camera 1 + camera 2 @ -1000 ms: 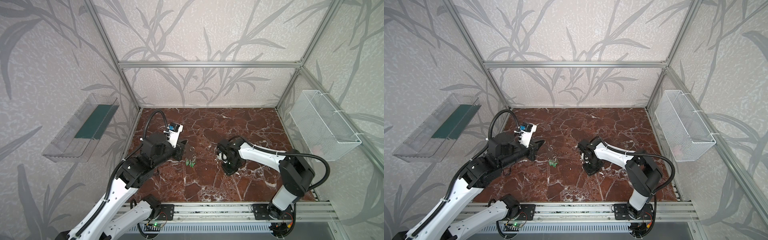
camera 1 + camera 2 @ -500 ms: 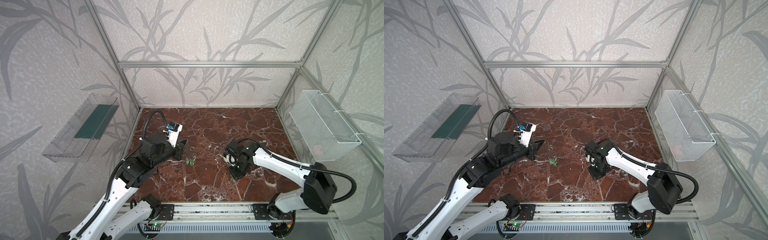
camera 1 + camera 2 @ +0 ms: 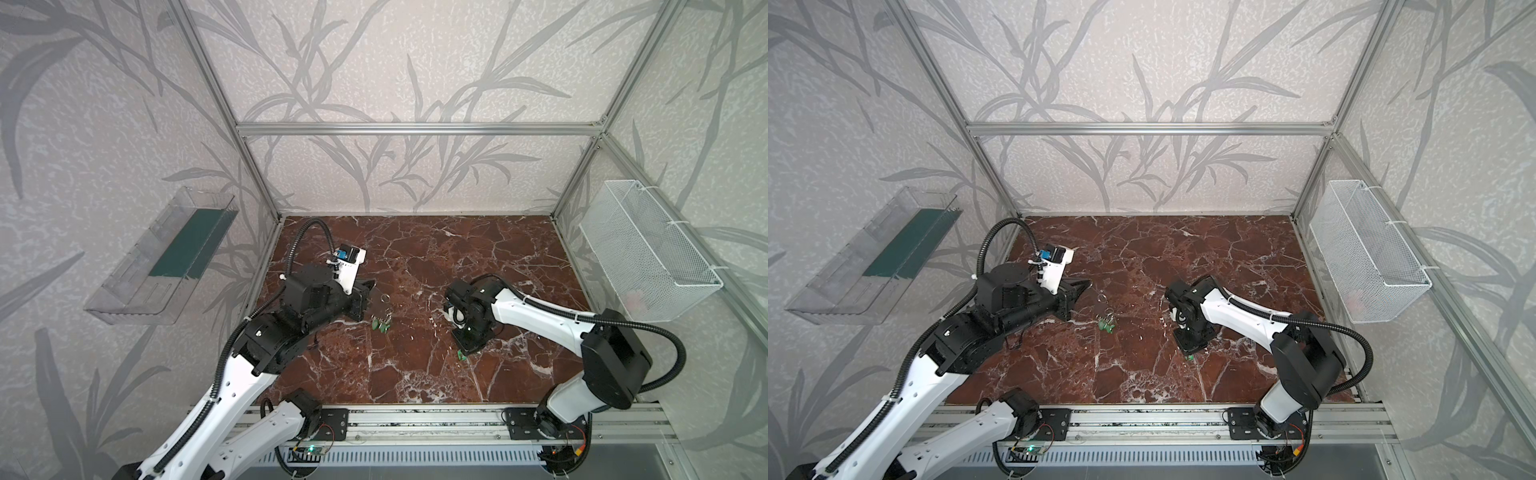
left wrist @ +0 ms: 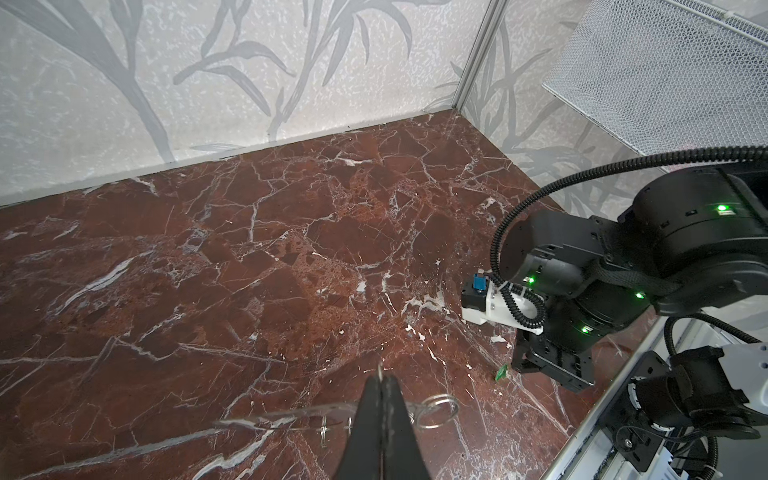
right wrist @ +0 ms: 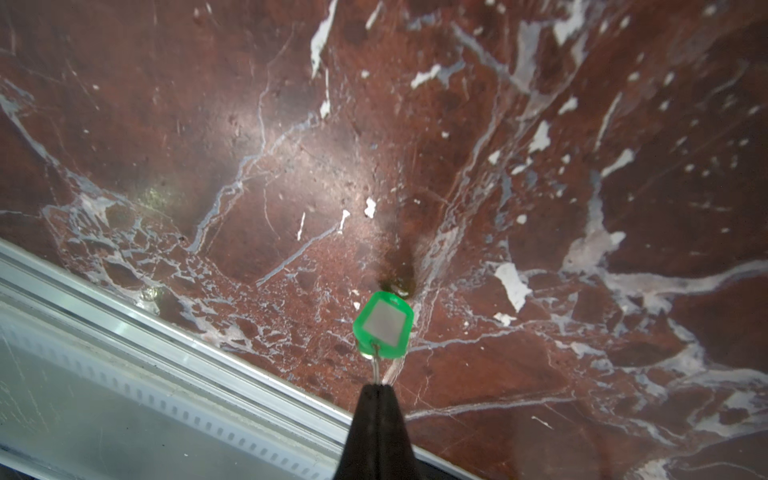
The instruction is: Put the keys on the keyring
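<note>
Next, the right gripper lowers slightly outward from the aluminium rail onto bare marble and releases the loop, as its green tag (image 3: 461, 354) dangles close above the floor.
My left gripper (image 4: 381, 376) is shut on the keyring (image 4: 291, 415), a thin grey plate seen edge-on, with a metal split ring (image 4: 437, 411) beside the fingers. In both top views the keyring (image 3: 377, 300) (image 3: 1099, 306) is held at the left gripper (image 3: 371, 286) (image 3: 1087, 284), with green-tagged keys (image 3: 381, 325) (image 3: 1106, 324) hanging below it. My right gripper (image 5: 378, 386) is shut on the thin metal loop of another key. Its green tag (image 5: 383, 325) dangles just over the floor. A top view places this tag (image 3: 461, 354) right of centre. The key's blade is hidden.
The floor is red-brown marble (image 3: 415, 374), with an aluminium rail (image 3: 415, 419) along its front edge close under the right gripper. A white mesh basket (image 3: 640, 249) hangs on the right wall and a clear tray (image 3: 166, 257) on the left wall.
The right arm swung its elbow outward and partly back, and its gripper with the green-tagged key shifted slightly right and toward the front rail. The left arm and keyring have not moved.
</note>
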`<state>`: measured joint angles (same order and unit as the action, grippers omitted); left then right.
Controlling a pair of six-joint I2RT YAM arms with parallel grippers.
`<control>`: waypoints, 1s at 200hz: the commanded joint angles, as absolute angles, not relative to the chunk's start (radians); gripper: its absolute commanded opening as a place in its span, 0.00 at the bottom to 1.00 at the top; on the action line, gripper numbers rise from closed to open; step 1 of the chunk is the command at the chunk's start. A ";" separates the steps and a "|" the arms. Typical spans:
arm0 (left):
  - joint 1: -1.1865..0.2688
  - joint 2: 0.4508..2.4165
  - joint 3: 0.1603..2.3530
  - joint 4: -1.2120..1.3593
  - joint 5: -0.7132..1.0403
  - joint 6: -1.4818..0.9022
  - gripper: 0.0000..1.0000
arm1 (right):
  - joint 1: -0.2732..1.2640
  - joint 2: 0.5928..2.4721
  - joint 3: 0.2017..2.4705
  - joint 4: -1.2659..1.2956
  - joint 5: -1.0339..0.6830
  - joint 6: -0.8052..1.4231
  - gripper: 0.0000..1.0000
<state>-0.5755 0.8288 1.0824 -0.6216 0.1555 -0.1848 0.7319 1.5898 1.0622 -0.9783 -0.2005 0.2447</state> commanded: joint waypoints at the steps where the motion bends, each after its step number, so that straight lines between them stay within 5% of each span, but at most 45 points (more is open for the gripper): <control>1: -0.571 0.825 1.078 -0.592 0.164 -0.188 0.00 | 0.714 1.610 1.095 -0.974 -0.194 0.225 0.00; 200: -0.568 0.841 1.074 -0.585 0.164 -0.192 0.00 | 0.681 1.559 0.829 -0.462 -0.109 0.354 0.02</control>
<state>-0.5735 0.8452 1.0760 -0.6209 0.1593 -0.1871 0.6823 1.5898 0.8497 -0.5003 -0.1207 0.3283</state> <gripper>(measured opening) 0.048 0.050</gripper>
